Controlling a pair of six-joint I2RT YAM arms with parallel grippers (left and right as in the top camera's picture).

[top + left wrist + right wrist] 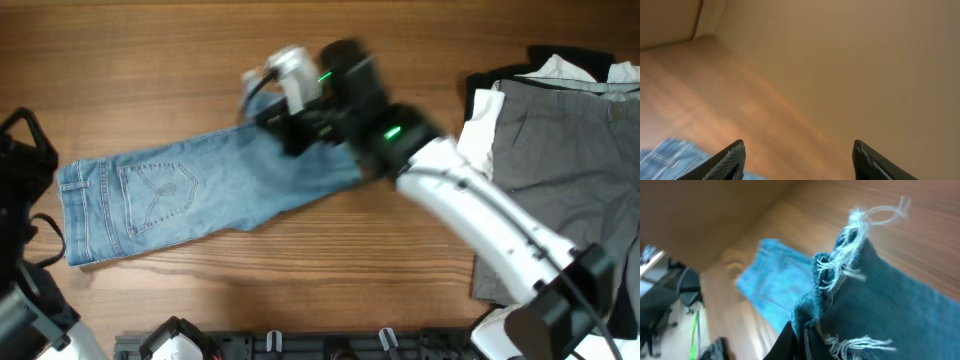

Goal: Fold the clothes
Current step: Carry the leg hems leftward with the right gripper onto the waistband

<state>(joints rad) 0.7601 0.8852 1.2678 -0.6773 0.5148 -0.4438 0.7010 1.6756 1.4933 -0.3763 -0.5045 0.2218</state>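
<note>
The stitched pocket toward the waist (87, 211) (759, 270) still lies flat and uncovered, so my right gripper should carry the jeans' frayed hem over it, to the left in the overhead view.
Light-blue denim jeans (190, 195) lie flat across the table, with the waist and stitched pockets at the left. Their leg end is lifted at the centre, where my right gripper (265, 105) is blurred. In the right wrist view that gripper (807, 330) is shut on the frayed hem (840, 265), and the white threads stick up. The rest of the jeans (775, 280) lies below. My left gripper (800, 147) is open with nothing between its fingers. It points over bare wood, and a corner of the jeans (665, 155) shows at the lower left.
A pile of other clothes lies at the right edge: grey trousers (560, 170) over white (485, 120) and black (570, 60) garments. The right arm (480, 215) crosses the table from the lower right. Black parts of the left arm (25, 170) stand at the left edge.
</note>
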